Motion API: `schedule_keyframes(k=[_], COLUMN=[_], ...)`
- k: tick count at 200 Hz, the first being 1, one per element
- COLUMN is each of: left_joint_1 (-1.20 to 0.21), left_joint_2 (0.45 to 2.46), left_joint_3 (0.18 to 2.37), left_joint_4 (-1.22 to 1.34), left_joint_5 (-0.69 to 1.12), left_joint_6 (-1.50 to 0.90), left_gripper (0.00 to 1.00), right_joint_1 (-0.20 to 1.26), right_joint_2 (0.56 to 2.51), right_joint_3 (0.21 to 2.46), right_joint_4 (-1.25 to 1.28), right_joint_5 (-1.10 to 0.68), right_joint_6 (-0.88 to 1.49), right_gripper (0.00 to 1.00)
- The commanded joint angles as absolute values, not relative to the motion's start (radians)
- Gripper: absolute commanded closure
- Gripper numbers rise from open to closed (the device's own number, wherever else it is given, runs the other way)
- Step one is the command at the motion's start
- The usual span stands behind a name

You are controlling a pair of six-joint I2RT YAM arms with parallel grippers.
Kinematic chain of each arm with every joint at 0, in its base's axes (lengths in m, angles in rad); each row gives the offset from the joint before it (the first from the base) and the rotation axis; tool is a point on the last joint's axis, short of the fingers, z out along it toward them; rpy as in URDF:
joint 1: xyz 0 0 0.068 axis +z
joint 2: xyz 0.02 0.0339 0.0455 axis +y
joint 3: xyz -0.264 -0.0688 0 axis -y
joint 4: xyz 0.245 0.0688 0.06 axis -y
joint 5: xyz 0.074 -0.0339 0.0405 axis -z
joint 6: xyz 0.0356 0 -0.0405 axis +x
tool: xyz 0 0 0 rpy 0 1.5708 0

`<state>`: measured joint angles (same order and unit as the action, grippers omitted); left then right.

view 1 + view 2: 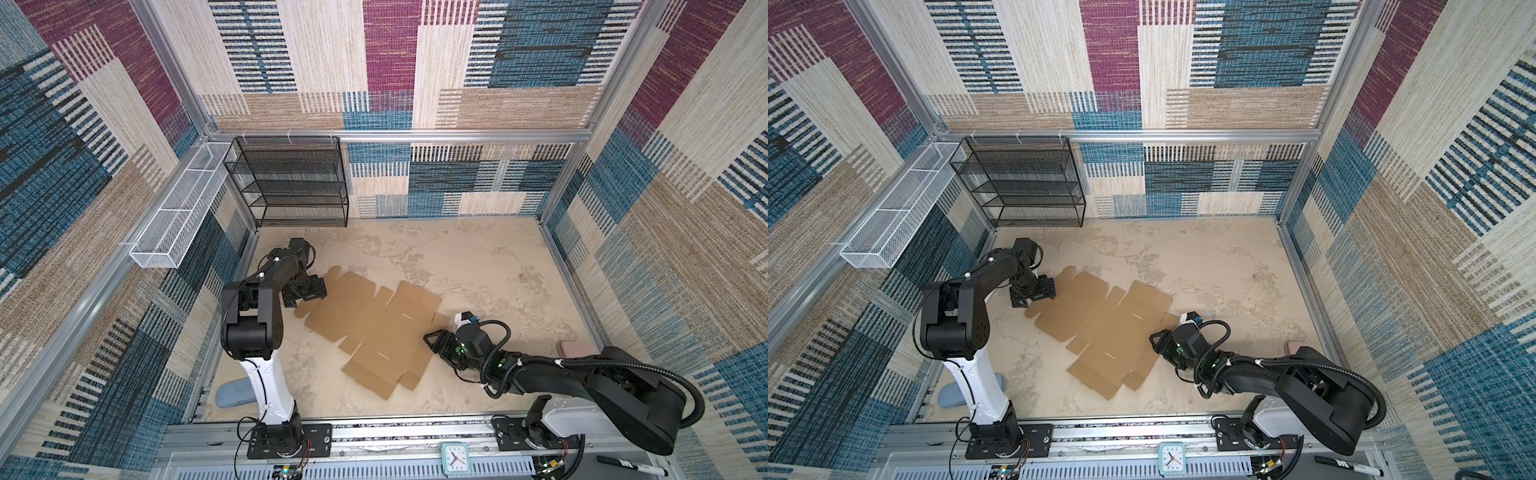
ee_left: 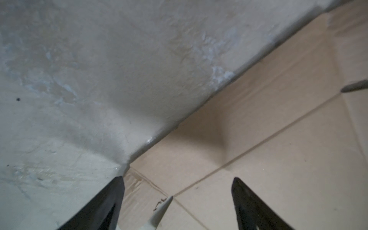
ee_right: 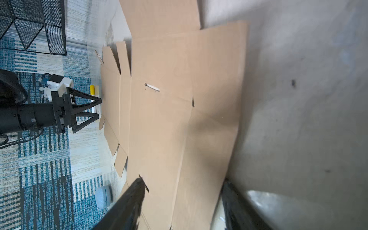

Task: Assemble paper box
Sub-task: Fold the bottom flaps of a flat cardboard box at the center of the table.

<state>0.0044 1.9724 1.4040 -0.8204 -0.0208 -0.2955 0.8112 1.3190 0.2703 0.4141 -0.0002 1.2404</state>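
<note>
The open fingers already straddle the cardboard's edge panel. The right gripper stays low and sideways next and eases its fingers over the panel's outer edge [image 1: 429, 357] [image 3: 223, 174] to close.
The paper box [image 1: 374, 328] [image 1: 1104, 328] lies flat and unfolded on the table, brown, with flaps, rounded tabs and small slits. My left gripper [image 1: 308, 293] [image 1: 1034, 296] hovers open at its far left edge. In the left wrist view [image 2: 178, 185] one finger is over the bare table and one over the cardboard [image 2: 278, 159]. My right gripper [image 1: 432, 337] [image 1: 1158, 338] sits low at the box's right edge, turned sideways. In the right wrist view [image 3: 183, 183] its jaws stand apart, straddling the edge panel [image 3: 209, 129], not clamped on it.
A black mesh shelf [image 1: 291, 183] stands at the back left, with a white mesh basket [image 1: 178, 216] on the left wall. A blue-grey pad [image 1: 235, 395] lies by the left arm's base. A pink object [image 1: 571, 347] lies at the right edge. A clock [image 1: 455, 457] and marker [image 1: 631, 465] rest on the front rail.
</note>
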Motion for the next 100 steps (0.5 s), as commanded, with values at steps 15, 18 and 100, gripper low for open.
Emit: schedule_keyframes(k=[15,18,100], left_joint_1=[0.003,0.002,-0.002], left_joint_2=[1.998,1.999,2.025], left_joint_3=[1.399,1.398,1.393], left_joint_4=[-0.835,-0.836,-0.837], left_joint_5=[0.009,0.011,0.041], left_joint_6=[-0.259,-0.259,-0.247], left_gripper=[0.12,0.12,0.12], right_joint_1=[0.814,0.814,0.817], right_joint_2=[1.368,1.374,1.402], right_joint_3=[0.248,0.25,0.335], right_joint_4=[0.63,0.64,0.534], right_joint_5=[-0.051,-0.056,-0.039], right_joint_6=[1.238,1.238,1.196], right_gripper=[0.43,0.43,0.68])
